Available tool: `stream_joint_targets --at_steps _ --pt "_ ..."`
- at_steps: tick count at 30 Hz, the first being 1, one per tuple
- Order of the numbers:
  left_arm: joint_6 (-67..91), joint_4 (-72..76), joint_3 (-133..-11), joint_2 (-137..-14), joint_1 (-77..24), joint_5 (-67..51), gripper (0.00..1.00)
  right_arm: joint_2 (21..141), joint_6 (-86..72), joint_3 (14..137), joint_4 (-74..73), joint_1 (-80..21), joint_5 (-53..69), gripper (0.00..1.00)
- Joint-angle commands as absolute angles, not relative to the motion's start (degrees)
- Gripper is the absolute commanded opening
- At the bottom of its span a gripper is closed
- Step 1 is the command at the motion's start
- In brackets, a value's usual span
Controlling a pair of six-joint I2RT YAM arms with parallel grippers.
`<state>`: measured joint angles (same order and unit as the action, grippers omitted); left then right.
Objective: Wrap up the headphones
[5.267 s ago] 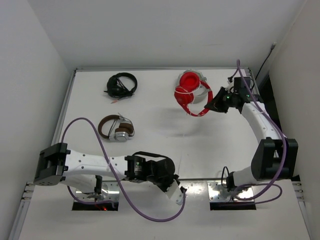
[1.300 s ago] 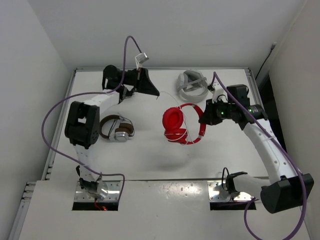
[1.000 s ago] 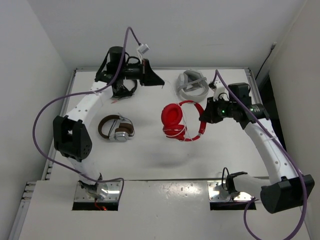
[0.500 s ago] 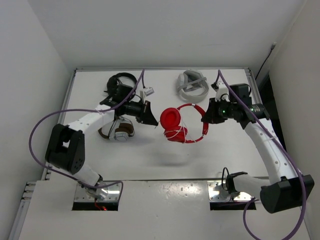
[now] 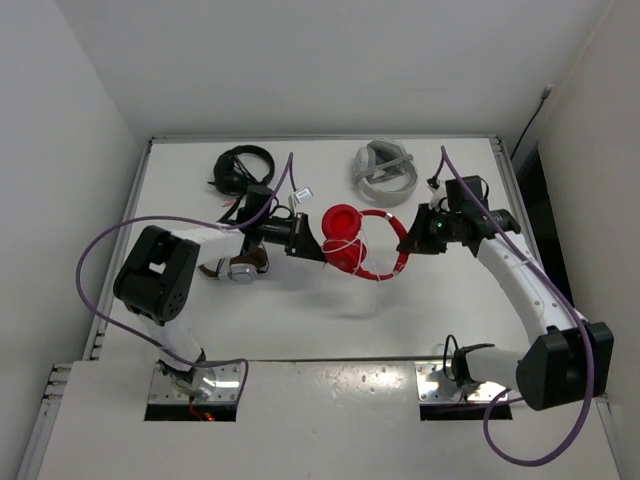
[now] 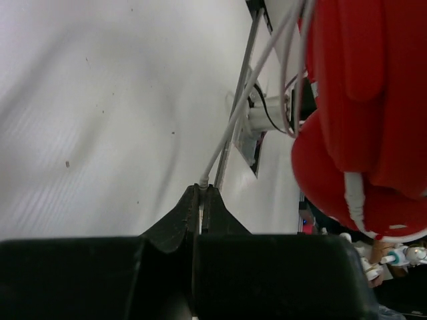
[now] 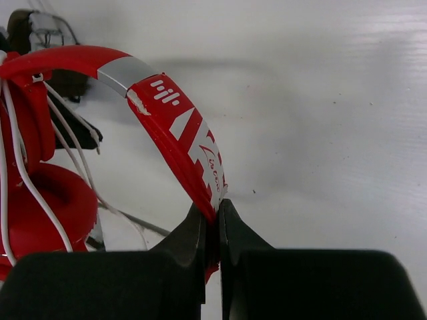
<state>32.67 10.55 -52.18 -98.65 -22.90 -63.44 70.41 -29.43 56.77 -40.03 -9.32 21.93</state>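
The robot's right gripper is to lower the red headphones (image 5: 360, 243) next onto the bare tabletop below it and let go of the headband, since the cable already goes around the earcups.
The red headphones (image 5: 360, 243) hang above the middle of the table, earcups to the left. My right gripper (image 5: 406, 241) is shut on the red headband (image 7: 180, 137) and holds the set up. Several turns of the thin white cable (image 5: 347, 245) lie around the earcups (image 6: 360, 120). My left gripper (image 5: 318, 252) is shut on the white cable (image 6: 230, 127), just left of the earcups; the cable runs taut from the fingertips to the cups.
Black headphones (image 5: 240, 167) lie at the back left. Brown-and-silver headphones (image 5: 240, 263) lie under my left arm. A grey-white headset (image 5: 384, 168) lies at the back, right of centre. Walls stand close on the left, back and right.
My left arm swept from the near edge to the back left, then came in beside the earcups with the cable. My right gripper carried the headphones from the back to the middle.
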Motion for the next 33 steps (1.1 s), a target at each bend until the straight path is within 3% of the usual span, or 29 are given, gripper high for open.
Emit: stream_joint_targets --at_steps 1,9,24,33 --pt "44.35 24.75 -51.15 -101.76 -24.43 -65.39 0.0 70.22 -39.98 57.04 -31.46 -8.53 18.56 0.0" --pt "56.68 38.39 -51.15 -110.56 -28.03 -63.28 0.0 74.96 -45.0 56.51 -29.63 -10.2 2.38 0.0" --pt "67.57 50.86 -55.98 -127.16 -34.62 -57.92 0.0 85.69 -51.42 53.09 -22.24 -4.31 4.13 0.0" --pt "70.22 54.14 -61.0 -132.1 -35.68 -57.92 0.03 88.85 -48.87 50.37 -17.59 -3.25 -2.19 0.0"
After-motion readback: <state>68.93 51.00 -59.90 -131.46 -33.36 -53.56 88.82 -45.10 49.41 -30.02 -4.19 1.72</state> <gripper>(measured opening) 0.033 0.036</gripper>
